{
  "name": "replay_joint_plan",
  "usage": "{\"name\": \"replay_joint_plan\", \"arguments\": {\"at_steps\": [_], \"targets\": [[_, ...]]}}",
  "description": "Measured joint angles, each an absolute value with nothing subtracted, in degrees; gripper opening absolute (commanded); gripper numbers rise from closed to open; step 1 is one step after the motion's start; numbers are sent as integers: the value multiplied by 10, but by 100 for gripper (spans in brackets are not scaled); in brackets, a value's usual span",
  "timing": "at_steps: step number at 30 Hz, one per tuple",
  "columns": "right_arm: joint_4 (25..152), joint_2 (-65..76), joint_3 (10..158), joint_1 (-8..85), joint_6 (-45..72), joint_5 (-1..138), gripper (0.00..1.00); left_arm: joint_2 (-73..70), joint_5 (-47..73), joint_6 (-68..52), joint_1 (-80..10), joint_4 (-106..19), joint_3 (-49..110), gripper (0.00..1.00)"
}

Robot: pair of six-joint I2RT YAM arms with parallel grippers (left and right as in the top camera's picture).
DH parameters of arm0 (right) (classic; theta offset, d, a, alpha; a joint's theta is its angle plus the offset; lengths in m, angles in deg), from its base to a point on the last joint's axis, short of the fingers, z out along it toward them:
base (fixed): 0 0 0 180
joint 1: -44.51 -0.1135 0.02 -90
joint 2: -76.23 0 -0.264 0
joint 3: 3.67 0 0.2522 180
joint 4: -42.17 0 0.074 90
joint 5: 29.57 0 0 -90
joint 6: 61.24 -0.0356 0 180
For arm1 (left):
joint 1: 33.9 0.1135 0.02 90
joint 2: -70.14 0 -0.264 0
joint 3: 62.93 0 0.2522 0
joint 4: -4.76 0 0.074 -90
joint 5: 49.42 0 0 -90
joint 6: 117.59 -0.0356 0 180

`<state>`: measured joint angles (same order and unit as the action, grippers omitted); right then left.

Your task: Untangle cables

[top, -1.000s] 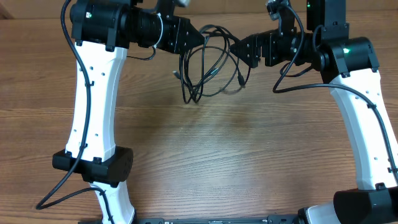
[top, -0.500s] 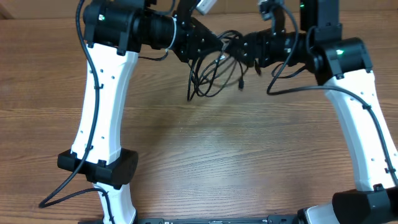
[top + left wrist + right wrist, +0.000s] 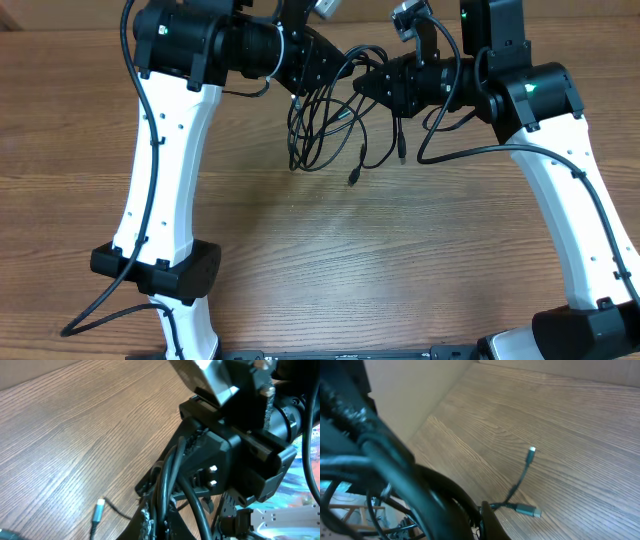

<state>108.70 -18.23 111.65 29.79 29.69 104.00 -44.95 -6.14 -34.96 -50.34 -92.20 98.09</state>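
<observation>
The bundle's top point(image 3: 349, 63) point(image 3: 163, 502) is between my left gripper's fingers and my right gripper holds it too, so my left gripper will next pull to the left in the overhead view with its fingers still shut, and the cables will slip out of them.
The cables point(image 3: 322, 128) are a tangle of thin black cords hanging in loops at the far middle of the table. Two plug ends point(image 3: 353, 178) dangle below the tangle. My left gripper point(image 3: 335, 68) is shut on the top of the bundle from the left. My right gripper point(image 3: 366, 82) is shut on it from the right, almost touching the left one. In the left wrist view, black cords point(image 3: 167, 485) run between the closed fingers point(image 3: 145, 522), and a silver-tipped plug point(image 3: 99, 510) hangs above the wood. In the right wrist view, a finger point(image 3: 490, 522) pinches a cord whose plugs point(image 3: 527, 510) hang over the table.
Both white arms reach in from their bases at the near edge, left point(image 3: 160, 200) and right point(image 3: 580, 210). Thicker black arm wiring point(image 3: 450, 150) loops under the right wrist. The wooden table point(image 3: 330, 260) stretches between the arms.
My right gripper moved left to the bundle and shut on it. The left arm shifted right. The cables now hang lower, with a plug end swung down and to the left.
</observation>
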Motion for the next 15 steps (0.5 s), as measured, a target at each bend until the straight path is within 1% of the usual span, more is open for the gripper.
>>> {"name": "replay_joint_plan", "arguments": {"at_steps": [9, 11, 12, 15], "targets": [[1116, -182, 1117, 334, 320, 1075, 4, -450, -75, -347, -487, -924, 981, 7], [1130, -182, 1117, 368, 321, 1053, 4, -450, -71, -345, -470, -926, 981, 8], [1137, -183, 1117, 404, 320, 1032, 4, -449, -67, -345, -455, -927, 981, 8], [1146, -185, 1117, 473, 320, 996, 4, -448, -45, -339, -404, -928, 981, 8]]}}
